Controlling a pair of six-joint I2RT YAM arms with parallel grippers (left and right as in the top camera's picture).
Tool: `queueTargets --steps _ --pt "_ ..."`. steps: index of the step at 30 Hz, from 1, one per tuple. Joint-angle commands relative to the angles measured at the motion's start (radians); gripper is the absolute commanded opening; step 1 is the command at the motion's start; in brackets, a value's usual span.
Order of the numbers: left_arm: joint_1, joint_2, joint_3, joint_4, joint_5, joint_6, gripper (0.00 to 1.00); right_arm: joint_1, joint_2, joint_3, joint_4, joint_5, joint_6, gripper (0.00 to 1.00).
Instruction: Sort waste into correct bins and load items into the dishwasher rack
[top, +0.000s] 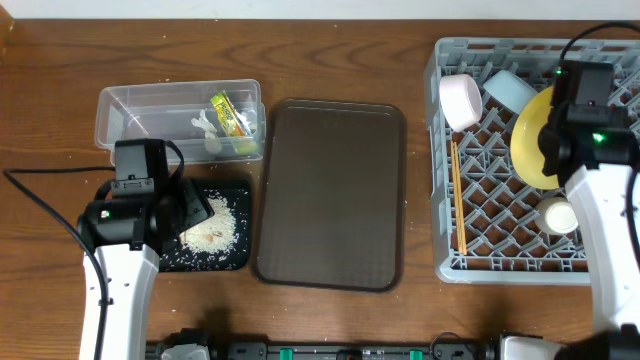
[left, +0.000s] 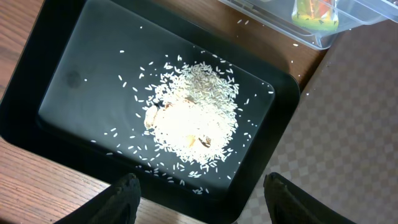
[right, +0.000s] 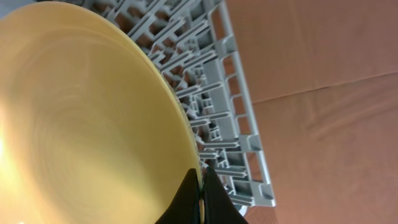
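Observation:
I should move my right gripper and the yellow plate's rim toward the chopsticks before opening, because open lattice (top: 493, 168) shows between the plate and the chopsticks.
The black tray (top: 232, 258) holds a heap of rice scraps (top: 213, 228), also seen in the left wrist view (left: 193, 115). My left gripper (left: 202, 196) is open and empty over the tray's near edge (left: 74, 143). The clear tub (top: 125, 108) holds the yellow-green wrapper (top: 230, 112) and the white scrap (top: 207, 130). The grey rack (top: 470, 262) holds the white bowl (top: 459, 101), light blue bowl (top: 508, 88), white cup (top: 557, 216), chopsticks (top: 458, 195) and the yellow plate (top: 528, 145) on edge. My right gripper (right: 200, 183) is shut on the plate's rim (right: 93, 118).
The large dark brown serving tray (top: 330, 195) lies between the bins and the rack. The tub's corner with the wrapper (left: 314, 12) shows at the top of the left wrist view. The rack's lattice wall (right: 236, 112) stands beside the plate, brown table beyond it.

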Motion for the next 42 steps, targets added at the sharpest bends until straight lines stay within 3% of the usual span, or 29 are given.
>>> queueTargets --steps 1,9,10,12,13,17,24,25,29,33,37,42 --pt "0.006 0.001 0.008 -0.007 -0.005 -0.013 0.67 -0.006 0.033 0.003 0.002 0.021 0.072 0.01" --pt "0.006 0.001 0.008 -0.008 -0.005 -0.014 0.67 0.021 0.045 0.003 0.003 -0.247 0.117 0.04" --pt "0.006 0.001 0.008 -0.009 -0.005 -0.014 0.67 0.024 0.045 0.003 0.003 -0.283 0.125 0.08" --pt "0.006 0.001 0.008 -0.011 -0.005 -0.013 0.67 0.027 0.044 0.003 0.001 -0.382 0.13 0.28" --pt "0.006 0.001 0.008 -0.012 -0.005 -0.013 0.67 0.026 0.043 0.003 -0.002 -0.421 0.13 0.31" --pt "0.006 0.001 0.008 -0.013 -0.005 -0.013 0.67 0.026 0.027 0.003 -0.009 -0.551 0.138 0.35" --pt "0.006 0.0 0.008 -0.011 -0.005 -0.013 0.67 0.025 -0.065 0.003 -0.015 -0.579 0.165 0.54" --pt "0.006 0.0 0.008 -0.01 -0.005 -0.013 0.72 0.025 -0.083 0.003 -0.016 -0.581 0.185 0.59" --pt "-0.02 -0.002 0.014 0.031 0.031 0.028 0.72 0.026 -0.147 0.003 -0.02 -0.688 0.2 0.64" --pt "-0.088 0.0 0.026 0.119 0.071 0.101 0.75 0.026 -0.173 0.003 -0.015 -0.934 0.171 0.74" --pt "-0.16 0.019 0.03 0.189 0.078 0.167 0.77 0.026 -0.163 0.003 -0.025 -1.186 0.103 0.77" --pt "-0.198 0.068 0.03 0.09 0.077 0.168 0.82 0.026 -0.16 0.003 -0.143 -1.049 0.246 0.99"
